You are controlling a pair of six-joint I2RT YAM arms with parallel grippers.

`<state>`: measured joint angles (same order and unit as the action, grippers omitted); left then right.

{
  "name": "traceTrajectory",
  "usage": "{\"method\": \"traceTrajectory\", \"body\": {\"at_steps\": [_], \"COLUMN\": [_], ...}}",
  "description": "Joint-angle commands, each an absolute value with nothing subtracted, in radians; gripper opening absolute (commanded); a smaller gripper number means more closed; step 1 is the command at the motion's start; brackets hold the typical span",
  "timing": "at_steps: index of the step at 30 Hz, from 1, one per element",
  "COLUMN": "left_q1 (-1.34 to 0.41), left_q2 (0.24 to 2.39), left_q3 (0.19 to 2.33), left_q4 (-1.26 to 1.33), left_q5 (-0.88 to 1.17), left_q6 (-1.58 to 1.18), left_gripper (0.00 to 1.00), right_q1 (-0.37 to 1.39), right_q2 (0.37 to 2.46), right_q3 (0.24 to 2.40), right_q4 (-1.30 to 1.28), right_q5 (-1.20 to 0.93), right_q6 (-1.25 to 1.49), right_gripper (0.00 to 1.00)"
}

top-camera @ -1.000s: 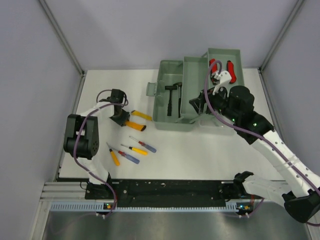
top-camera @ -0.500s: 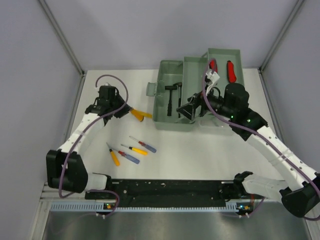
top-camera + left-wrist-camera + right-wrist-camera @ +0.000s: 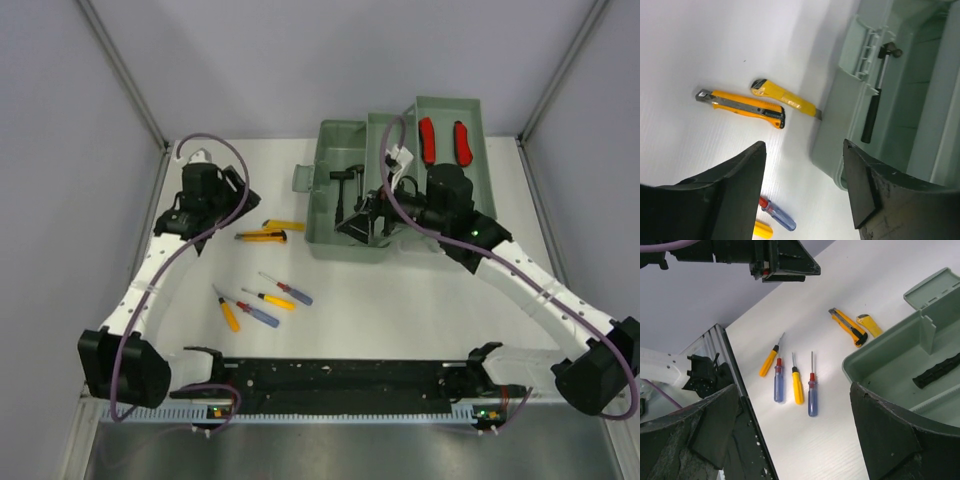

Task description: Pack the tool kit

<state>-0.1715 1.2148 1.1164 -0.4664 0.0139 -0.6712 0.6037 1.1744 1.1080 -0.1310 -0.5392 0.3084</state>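
Observation:
My left gripper will move down next, so that its fingers are on both sides of the nearer yellow knife's metal-tipped end.
The green toolbox [image 3: 345, 240] stands open at the table's middle, with hammers [image 3: 348, 190] in its left compartment and red-handled pliers [image 3: 444, 140] in the lid. Two yellow utility knives [image 3: 262, 236] [image 3: 285, 225] lie just left of the box and also show in the left wrist view [image 3: 742, 106] [image 3: 782, 97]. Several screwdrivers [image 3: 265, 300] lie nearer the front [image 3: 797, 387]. My left gripper [image 3: 235, 200] [image 3: 805, 185] is open and empty, above the table near the knives. My right gripper [image 3: 355, 222] [image 3: 795, 435] is open and empty over the box's front left part.
The box's latch [image 3: 302, 178] sticks out on its left side. A black rail [image 3: 330, 375] runs along the near edge. Grey walls close in the table on the left, back and right.
My left gripper has let go of a yellow knife, which now lies on the table, and has moved up. My right gripper has moved left from the lid over the box.

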Motion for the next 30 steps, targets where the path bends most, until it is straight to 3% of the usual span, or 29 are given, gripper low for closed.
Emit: {"method": "traceTrajectory", "body": {"at_steps": [1,7,14,30], "left_q1": [-0.170,-0.164,-0.153,-0.126], "left_q2": [1.288,1.497,1.765,1.937], "left_q3": [1.077,1.077,1.293,1.370], "left_q4": [-0.522,-0.535,-0.684,-0.718], "left_q5": [-0.064,-0.121,-0.216,-0.268], "left_q6": [-0.716,-0.862,-0.977,-1.075], "left_gripper": [0.71,0.71,0.67,0.69], "right_q1": [0.647,0.666,0.667,0.667], "right_q2": [1.213,1.218,1.177,1.123], "right_q3": [1.166,1.161,1.117,1.063], "right_q4": [-0.153,-0.167,-0.193,-0.218], "right_q5": [-0.479,-0.428,-0.371,-0.319], "right_q6": [0.256,0.250,0.233,0.224], "right_gripper": [0.90,0.88,0.88,0.87]}}
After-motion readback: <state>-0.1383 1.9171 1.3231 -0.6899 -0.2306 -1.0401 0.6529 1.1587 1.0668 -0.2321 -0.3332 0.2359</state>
